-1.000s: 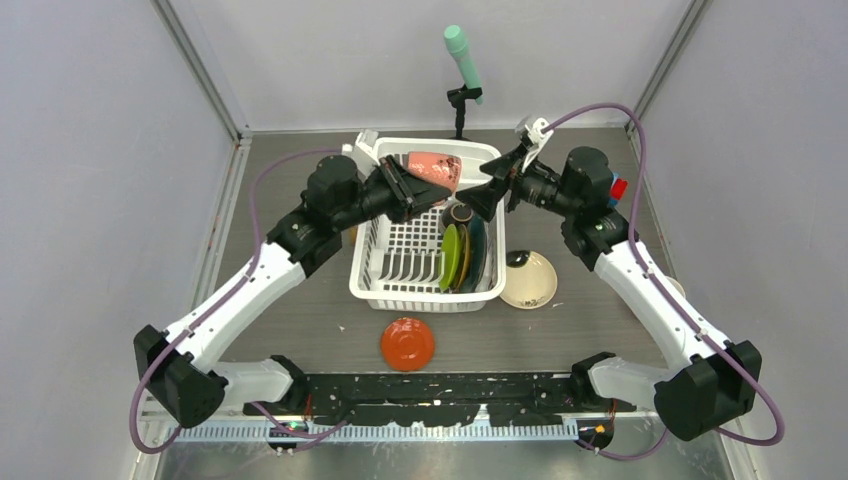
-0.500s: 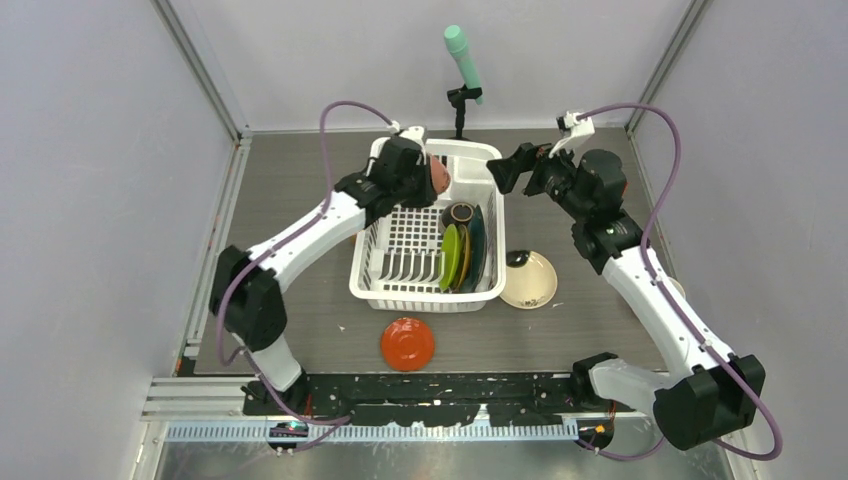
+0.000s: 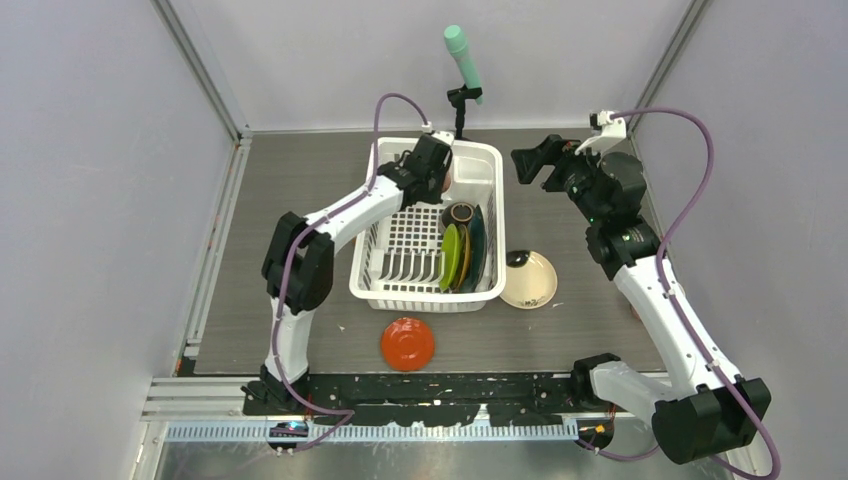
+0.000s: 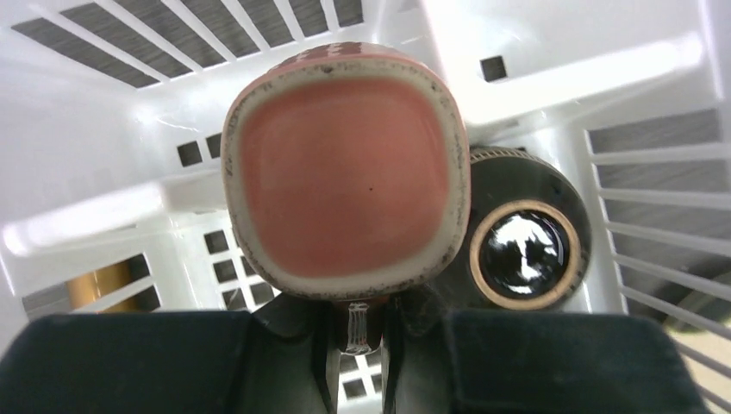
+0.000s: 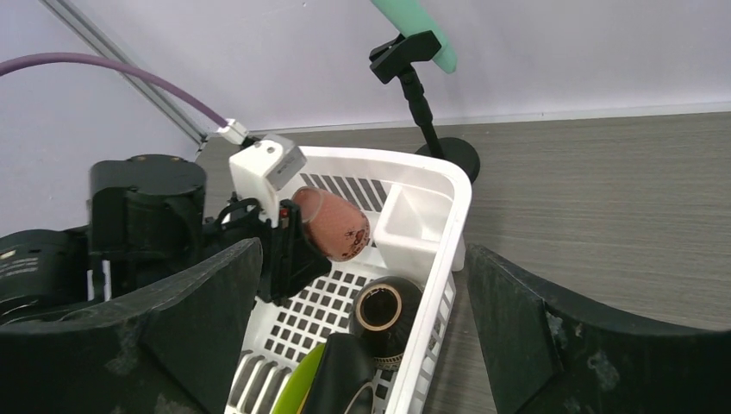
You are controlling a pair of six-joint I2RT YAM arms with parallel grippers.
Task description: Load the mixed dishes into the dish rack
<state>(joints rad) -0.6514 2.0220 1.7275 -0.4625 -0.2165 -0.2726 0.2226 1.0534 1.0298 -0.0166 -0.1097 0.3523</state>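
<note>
The left gripper lowers the pink mug (image 4: 345, 168) toward the rack's empty far bottom beside the small white compartment next, then releases the mug's handle.
My left gripper (image 3: 436, 176) is shut on the handle of a pink mug (image 4: 345, 168), held upside down low inside the far end of the white dish rack (image 3: 425, 297); the mug also shows in the right wrist view (image 5: 332, 224). A small black bowl (image 3: 460, 213) lies beside it in the rack. A yellow-green plate (image 3: 452, 257) and a dark teal plate (image 3: 476, 250) stand on edge in the rack. My right gripper (image 3: 530, 160) is open and empty, above the table right of the rack's far corner. A cream plate (image 3: 532, 282) and a red-orange dish (image 3: 407, 343) lie on the table.
A mint-green cylinder (image 3: 463, 55) on a black stand (image 3: 460, 100) is just behind the rack's far edge. Grey walls enclose the table on three sides. A small white compartment (image 5: 414, 220) sits in the rack's far right corner.
My left arm has swung toward the rack's far end and lowered the pink mug into it. My right gripper has drawn back to the right, away from the rack.
</note>
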